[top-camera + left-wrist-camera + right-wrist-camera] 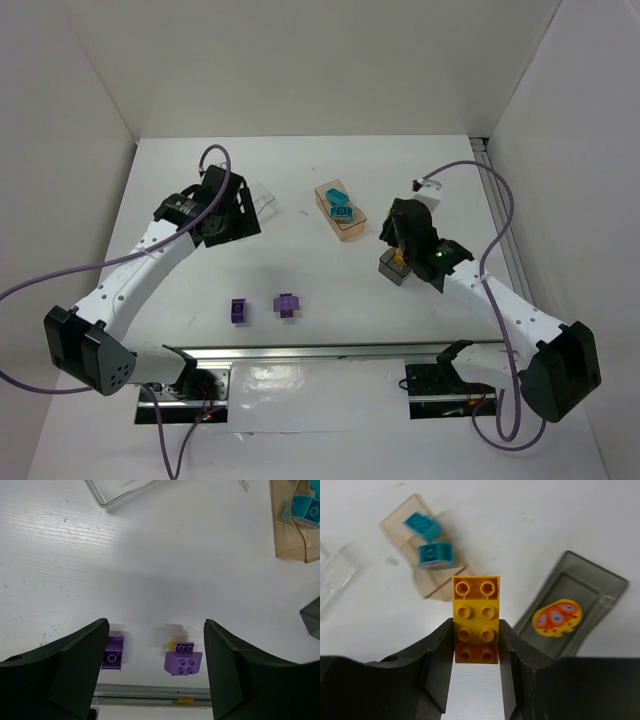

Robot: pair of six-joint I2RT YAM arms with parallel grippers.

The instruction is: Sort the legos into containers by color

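The dark grey box [392, 270] holds a round piece [557, 617], so my right gripper will next lower and shift over the box's free space beside that piece.
My right gripper [476, 650] is shut on an orange-yellow brick [476, 620], held above the table beside the dark grey box [610, 582], which holds a round yellow-orange piece [557, 617]. In the top view this gripper [398, 250] partly hides that box [392, 270]. The tan box [352, 232] holds two teal bricks [340, 205]. Two purple bricks [239, 311] [288, 304] lie on the table near the front rail. My left gripper [156, 665] is open and empty, high above them; both bricks [113, 652] [184, 661] show between its fingers. The clear box [262, 203] stands beside it.
A metal rail [320, 352] runs along the table's near edge. White walls close in the left, back and right. The clear box's corner [120, 492], the tan box [295, 545] and a corner of the grey box [312, 617] show in the left wrist view.
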